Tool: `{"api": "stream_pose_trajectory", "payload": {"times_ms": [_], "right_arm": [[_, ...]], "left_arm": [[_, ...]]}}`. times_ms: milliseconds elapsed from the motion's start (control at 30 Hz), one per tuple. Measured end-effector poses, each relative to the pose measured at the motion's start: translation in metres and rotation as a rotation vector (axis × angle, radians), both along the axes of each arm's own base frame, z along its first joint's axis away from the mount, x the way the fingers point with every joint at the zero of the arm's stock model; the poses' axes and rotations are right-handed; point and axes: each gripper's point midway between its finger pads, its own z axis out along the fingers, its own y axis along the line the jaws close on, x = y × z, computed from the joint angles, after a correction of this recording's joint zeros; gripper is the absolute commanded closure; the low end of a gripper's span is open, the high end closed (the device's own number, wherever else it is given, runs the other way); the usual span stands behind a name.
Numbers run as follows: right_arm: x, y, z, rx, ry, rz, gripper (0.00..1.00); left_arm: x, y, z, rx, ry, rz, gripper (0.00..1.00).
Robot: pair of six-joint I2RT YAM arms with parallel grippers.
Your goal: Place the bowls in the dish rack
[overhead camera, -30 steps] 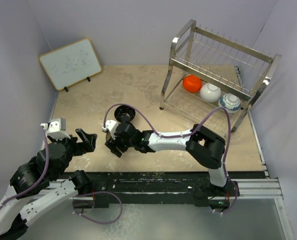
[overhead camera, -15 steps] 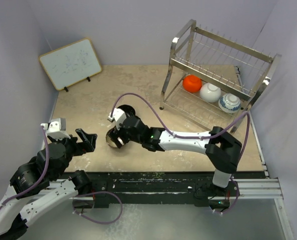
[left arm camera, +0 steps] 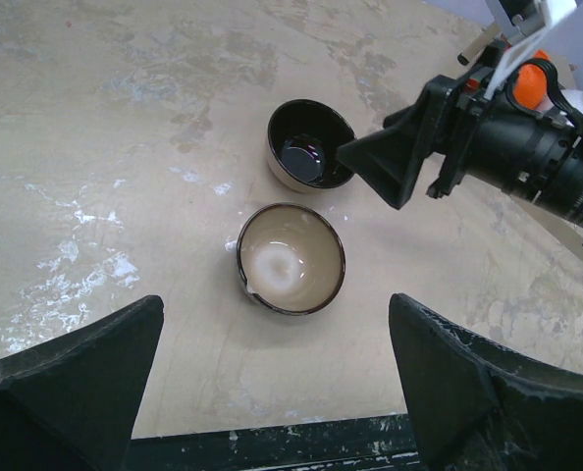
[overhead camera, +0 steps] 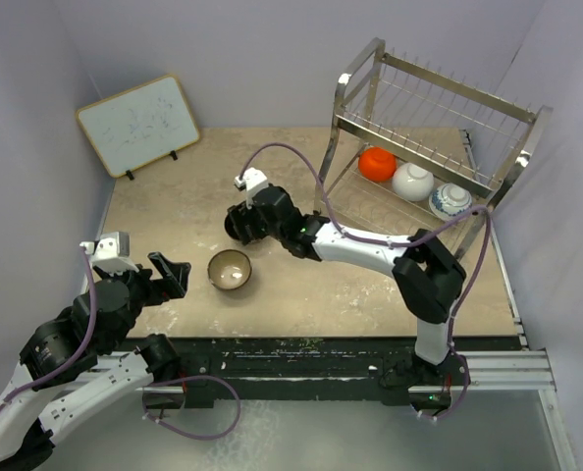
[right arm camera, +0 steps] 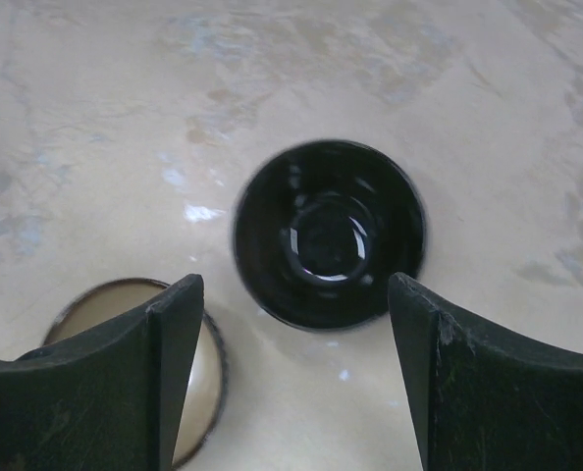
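Next, the right gripper moves down and toward the left in the top view onto the black bowl's rim by the tan bowl (right arm camera: 242,274), as the black bowl's opening faces up.
The glossy black bowl (right arm camera: 328,234) stands upright on the table. My right gripper (right arm camera: 296,294) is open and empty, hovering just above it with a finger to either side. In the top view the gripper (overhead camera: 247,221) hides most of this bowl (overhead camera: 235,228). The tan-brown bowl (overhead camera: 231,270) with its pale inside stands just in front of the black one. My left gripper (left arm camera: 275,309) is open and empty, close to the tan bowl (left arm camera: 290,257) on its near-left side. The orange-red (overhead camera: 377,163), white (overhead camera: 412,182) and blue-and-white (overhead camera: 450,201) bowls sit on the lower tier of the silver dish rack (overhead camera: 434,93).
A wood-framed whiteboard (overhead camera: 139,123) leans against the back left wall. The rack stands at the back right corner, against the right wall. The right arm (overhead camera: 370,253) stretches across the middle of the table. The black front edge (left arm camera: 272,446) is just below the left gripper.
My right gripper has moved from over the tan bowl back and to the right, and now hangs over the black bowl. The tan bowl is uncovered. The left arm has not moved.
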Motion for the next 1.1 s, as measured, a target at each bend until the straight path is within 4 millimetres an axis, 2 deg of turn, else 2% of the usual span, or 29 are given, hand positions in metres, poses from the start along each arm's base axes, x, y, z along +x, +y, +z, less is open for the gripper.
{"api": "stream_pose_trajectory", "payload": {"times_ms": [133,300,500,633,667,733,1100], "right_arm": [[0.003,0.033,0.002,0.012,-0.002,0.085,0.23],[0.006,0.057,-0.021,-0.011,0.03,0.133,0.24],[0.01,0.063,-0.061,-0.073,0.08,0.127,0.27],[0.015,0.066,-0.077,-0.1,0.094,0.114,0.31],[0.017,0.066,-0.078,-0.104,0.093,0.108,0.34],[0.02,0.067,-0.081,-0.111,0.092,0.097,0.49],[0.024,0.063,-0.082,-0.11,0.099,0.04,0.94]], "left_arm": [[0.0,0.0,0.0,0.0,0.0,0.0,0.01],[0.0,0.0,0.0,0.0,0.0,0.0,0.01],[0.0,0.0,0.0,0.0,0.0,0.0,0.01],[0.0,0.0,0.0,0.0,0.0,0.0,0.01],[0.0,0.0,0.0,0.0,0.0,0.0,0.01],[0.0,0.0,0.0,0.0,0.0,-0.001,0.01],[0.0,0.0,0.0,0.001,0.0,-0.001,0.01]]}}
